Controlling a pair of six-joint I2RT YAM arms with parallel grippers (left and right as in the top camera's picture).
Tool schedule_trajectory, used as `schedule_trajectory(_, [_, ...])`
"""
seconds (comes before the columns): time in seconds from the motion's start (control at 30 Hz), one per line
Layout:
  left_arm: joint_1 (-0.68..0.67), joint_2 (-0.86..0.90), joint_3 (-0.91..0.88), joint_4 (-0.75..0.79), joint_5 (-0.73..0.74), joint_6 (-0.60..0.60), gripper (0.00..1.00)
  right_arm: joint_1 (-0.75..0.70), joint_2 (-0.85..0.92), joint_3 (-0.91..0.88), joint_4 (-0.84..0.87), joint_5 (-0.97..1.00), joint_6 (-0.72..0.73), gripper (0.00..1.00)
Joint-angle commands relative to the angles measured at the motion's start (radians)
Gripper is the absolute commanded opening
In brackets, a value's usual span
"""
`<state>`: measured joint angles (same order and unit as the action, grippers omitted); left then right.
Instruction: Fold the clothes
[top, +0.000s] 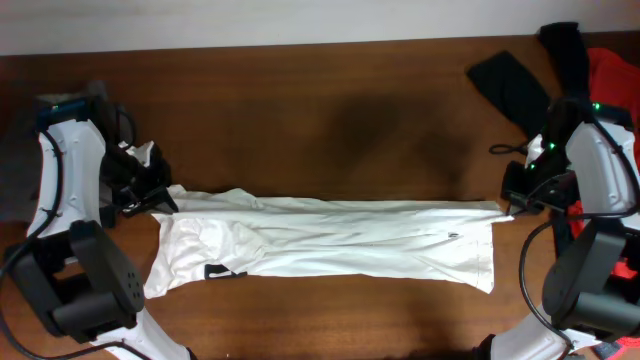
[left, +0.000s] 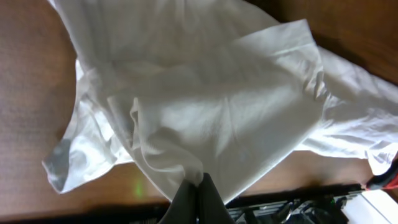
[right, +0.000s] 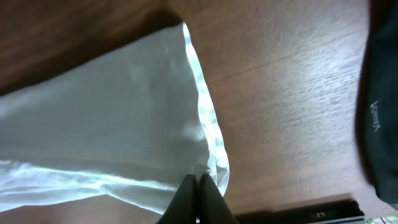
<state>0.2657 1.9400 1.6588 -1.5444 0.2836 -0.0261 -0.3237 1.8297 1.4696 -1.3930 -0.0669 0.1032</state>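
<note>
My left gripper draws the pinched cloth back and down over the shirt's near layer (top: 178, 262) (left: 90, 155) beside the black print next and releases it, since that layer lies spread.
The white T-shirt (top: 320, 240) lies stretched left to right across the brown table, folded into a long band. A bit of its black print (top: 222, 272) shows near the front left. My left gripper (top: 158, 203) is shut on the shirt's far left corner; the left wrist view shows the cloth (left: 205, 106) pinched between the fingers (left: 200, 182). My right gripper (top: 508, 208) is shut on the shirt's right edge, just in front of the far right corner; the right wrist view shows the hem (right: 205, 124) pinched at the fingertips (right: 199, 179). The black garment (top: 520, 80) and the orange-red one (top: 610, 70) lie at the back right.
The table (top: 330, 130) runs to a pale wall along the far edge. The black garment's edge shows in the right wrist view (right: 379, 112). Both arm bases stand at the front corners.
</note>
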Motion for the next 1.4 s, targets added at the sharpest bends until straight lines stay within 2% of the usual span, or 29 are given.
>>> schedule_trajectory(0.0, [-0.003,-0.027,0.009,-0.037,-0.026,-0.003,0.0,0.005,-0.026,-0.04,-0.005,0.027,-0.005,0.04])
schedule_trajectory(0.77, [-0.004,-0.027,-0.259,0.058,-0.109,-0.007,0.0,0.005,-0.026,-0.079,-0.022,0.027,-0.026,0.04])
schedule_trajectory(0.9, [-0.004,-0.027,-0.311,0.1,-0.199,-0.08,0.0,0.005,-0.026,-0.079,-0.022,0.027,-0.029,0.04])
schedule_trajectory(1.03, [-0.004,-0.027,-0.365,0.131,-0.202,-0.092,0.0,0.005,-0.026,-0.079,-0.022,0.027,-0.03,0.04])
schedule_trajectory(1.2, [-0.004,-0.027,-0.374,0.132,-0.318,-0.187,0.0,0.005,-0.026,-0.079,-0.022,0.027,-0.045,0.04])
schedule_trajectory(1.37, [-0.004,-0.027,-0.374,0.15,-0.317,-0.19,0.09,0.005,-0.026,-0.079,-0.022,0.027,-0.046,0.04])
